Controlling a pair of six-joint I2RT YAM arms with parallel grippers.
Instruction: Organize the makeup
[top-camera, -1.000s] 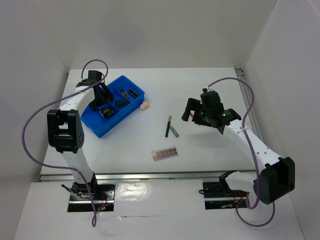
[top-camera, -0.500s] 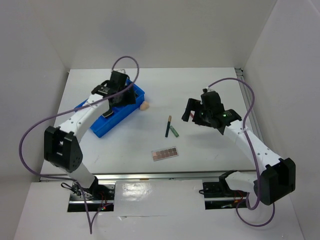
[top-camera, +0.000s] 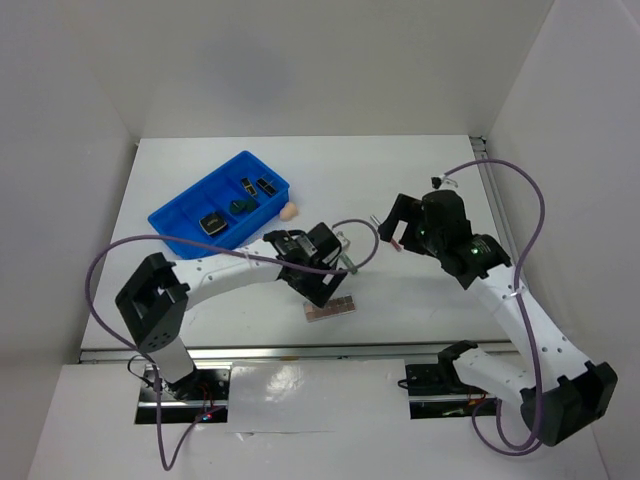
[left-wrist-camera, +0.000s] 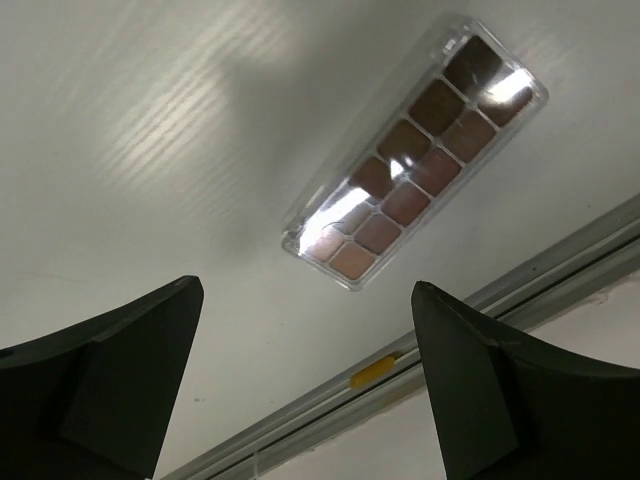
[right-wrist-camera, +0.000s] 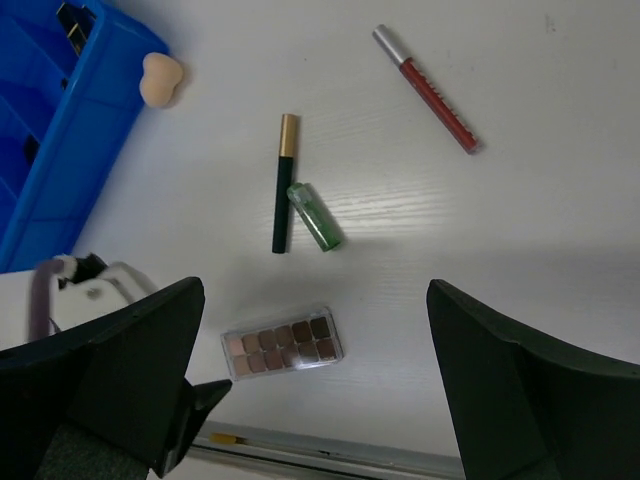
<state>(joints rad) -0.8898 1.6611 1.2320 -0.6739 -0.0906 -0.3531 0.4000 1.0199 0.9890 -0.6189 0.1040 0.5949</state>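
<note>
My left gripper is to turn slightly next and go down onto the palette's pale near end (top-camera: 316, 311) (left-wrist-camera: 347, 242).
A brown-pink eyeshadow palette (top-camera: 331, 309) (left-wrist-camera: 415, 165) (right-wrist-camera: 283, 342) lies flat near the table's front edge. My left gripper (top-camera: 325, 285) (left-wrist-camera: 305, 385) hovers just above it, open and holding nothing. My right gripper (top-camera: 395, 225) (right-wrist-camera: 315, 385) is open and empty, high over the middle right. Below it lie a dark pencil with a gold cap (right-wrist-camera: 281, 185), a short green tube (right-wrist-camera: 315, 217) (top-camera: 350, 266) and a red lip gloss tube with a silver cap (right-wrist-camera: 430, 90). The beige sponge (top-camera: 289, 211) (right-wrist-camera: 155, 80) rests beside the blue tray (top-camera: 178, 207) (right-wrist-camera: 60, 140). Dark compacts (top-camera: 212, 223) and lipstick tubes (top-camera: 265, 185) sit in the tray.
A metal rail (left-wrist-camera: 440, 345) (right-wrist-camera: 330, 455) with a yellow marker runs along the table's front edge, close to the palette. The left arm (top-camera: 230, 272) stretches across the table from the left. White walls enclose the table at the back and on both sides.
My left arm swung away from the blue tray to above the palette, and its jaws spread wider. My right gripper shifted a little to the right.
</note>
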